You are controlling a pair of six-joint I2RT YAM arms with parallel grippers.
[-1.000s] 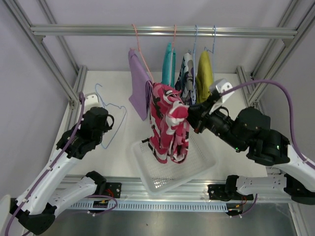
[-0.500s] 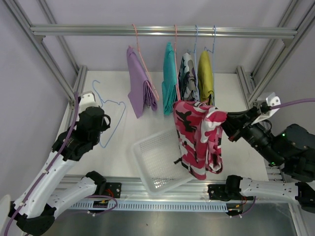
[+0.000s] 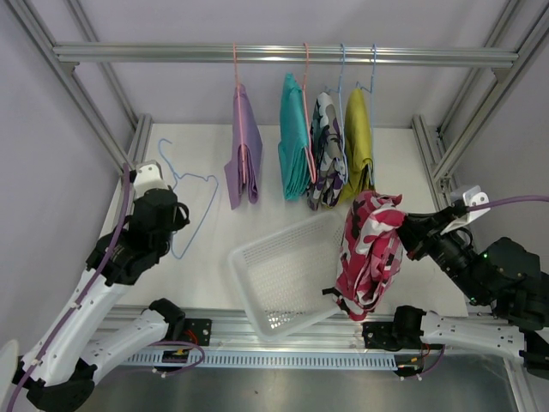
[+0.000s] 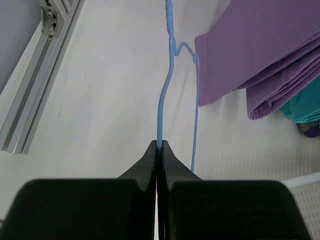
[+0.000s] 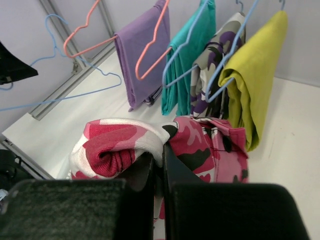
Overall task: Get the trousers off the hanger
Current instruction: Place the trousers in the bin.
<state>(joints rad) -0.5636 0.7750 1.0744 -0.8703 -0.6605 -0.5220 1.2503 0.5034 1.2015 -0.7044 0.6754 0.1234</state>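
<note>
The right gripper moves down and left in the top view to the white mesh basket next and releases the trousers [image 3: 369, 253], since the basket lies empty.
My right gripper [image 3: 403, 230] is shut on the red-and-white patterned trousers [image 3: 369, 253], which hang free from it above the table, to the right of the basket. From the right wrist the cloth [image 5: 120, 145] bunches over the closed jaws of that gripper [image 5: 159, 152]. At the left, my left gripper [image 3: 177, 213] is shut on the wire of an empty blue hanger [image 3: 190, 182], and the wire [image 4: 167, 90] runs straight out of its closed tips [image 4: 161, 145]. Lilac [image 3: 243, 163], teal [image 3: 294, 154], camouflage [image 3: 326, 154] and mustard [image 3: 357, 142] pairs hang on hangers from the rail [image 3: 171, 54].
A white mesh basket [image 3: 257, 257] lies tilted at the near middle of the table. Aluminium frame posts [image 3: 129, 163] stand along both sides. The hanging pairs fill the space under the rail's middle.
My right gripper has carried the red-and-white trousers rightward and nearer, away from the hanging row. The lilac pair has swung back to hang straight. The left arm has hardly moved.
</note>
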